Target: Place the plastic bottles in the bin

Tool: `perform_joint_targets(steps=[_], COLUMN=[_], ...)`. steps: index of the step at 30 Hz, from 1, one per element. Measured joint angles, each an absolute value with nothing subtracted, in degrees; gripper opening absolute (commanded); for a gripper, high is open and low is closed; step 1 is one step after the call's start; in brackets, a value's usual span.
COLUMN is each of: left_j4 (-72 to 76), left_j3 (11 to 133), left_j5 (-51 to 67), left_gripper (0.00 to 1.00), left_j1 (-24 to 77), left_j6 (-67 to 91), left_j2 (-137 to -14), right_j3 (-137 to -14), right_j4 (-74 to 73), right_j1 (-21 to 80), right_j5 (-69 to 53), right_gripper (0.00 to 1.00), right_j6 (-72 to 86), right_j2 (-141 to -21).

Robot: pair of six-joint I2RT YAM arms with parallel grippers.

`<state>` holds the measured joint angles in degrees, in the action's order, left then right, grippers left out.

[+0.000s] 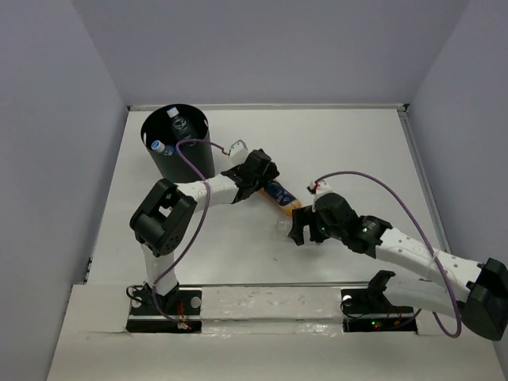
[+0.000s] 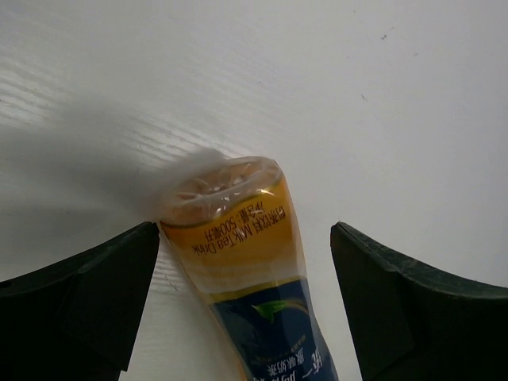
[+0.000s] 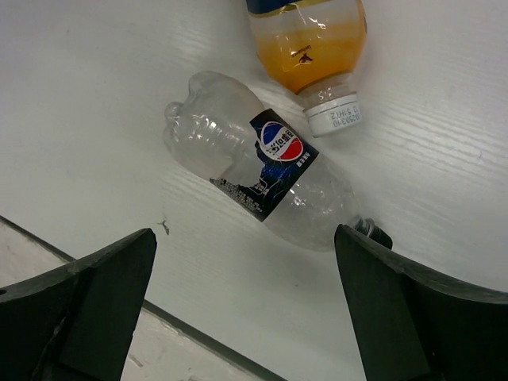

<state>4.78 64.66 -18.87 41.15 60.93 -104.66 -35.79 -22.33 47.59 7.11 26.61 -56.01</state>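
Observation:
I should next lower my left gripper a little over the orange bottle's base end (image 2: 234, 226) and close it there, because that end is already between its open fingers.
An orange bottle with a blue label (image 1: 279, 195) lies on the white table. My left gripper (image 1: 262, 178) is open around its base end. In the left wrist view the bottle (image 2: 242, 254) lies between the spread fingers (image 2: 79, 302), close to the left one, and my left gripper (image 2: 246, 305) is not closed on it. A clear bottle with a dark label and dark cap (image 3: 262, 171) lies just beyond my open, empty right gripper (image 3: 246, 317), which sits at centre in the top view (image 1: 302, 228). The orange bottle's white cap end (image 3: 313, 48) lies behind it. The black bin (image 1: 176, 141) stands at the far left.
Two bottles show inside the bin, one with a blue cap (image 1: 159, 147). A tall wall (image 1: 270, 105) runs along the table's far edge. The near edge strip (image 3: 95, 278) shows under my right gripper. Purple cables (image 1: 190, 155) loop over both arms.

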Motion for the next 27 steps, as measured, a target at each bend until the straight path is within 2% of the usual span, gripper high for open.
perform_joint_targets(steps=[4, 9, 10, 15, 19, 24, 25, 27], left_j4=[4.89, 4.97, 5.08, 6.44, 7.90, 7.03, 7.05, 7.09], left_j3=[65.87, 68.31, 68.64, 68.86, 67.07, 65.06, 65.06, 65.06], left_j5=[-19.29, -19.16, -19.09, -18.61, -18.79, -20.71, -21.21, -22.15], left_gripper=[0.99, 0.79, 0.71, 0.48, 0.38, 0.34, 0.31, 0.29], left_j1=[40.53, 40.12, 40.07, 39.79, 39.62, 39.35, 39.35, 39.33], left_j6=[60.27, 59.24, 59.07, 58.11, 56.34, 53.10, 52.31, 50.65], left_j2=[-107.39, -111.00, -111.57, -112.01, -110.54, -104.71, -103.04, -99.39], right_j3=[-37.47, -40.21, -40.64, -43.81, -45.30, -46.50, -46.48, -46.35], right_j4=[-22.24, -21.82, -21.82, -21.80, -21.98, -22.33, -22.31, -22.22], right_j1=[47.57, 46.96, 46.87, 46.57, 46.54, 46.54, 46.54, 46.54], right_j5=[7.44, 7.79, 7.86, 6.44, 4.21, 1.39, 1.02, -0.01], right_gripper=[1.00, 0.97, 0.97, 0.98, 0.98, 0.90, 0.89, 0.89], right_j6=[25.89, 24.29, 23.77, 20.53, 18.31, 17.37, 17.54, 17.78], right_j2=[-60.84, -67.64, -68.71, -74.94, -78.06, -79.72, -79.44, -78.06])
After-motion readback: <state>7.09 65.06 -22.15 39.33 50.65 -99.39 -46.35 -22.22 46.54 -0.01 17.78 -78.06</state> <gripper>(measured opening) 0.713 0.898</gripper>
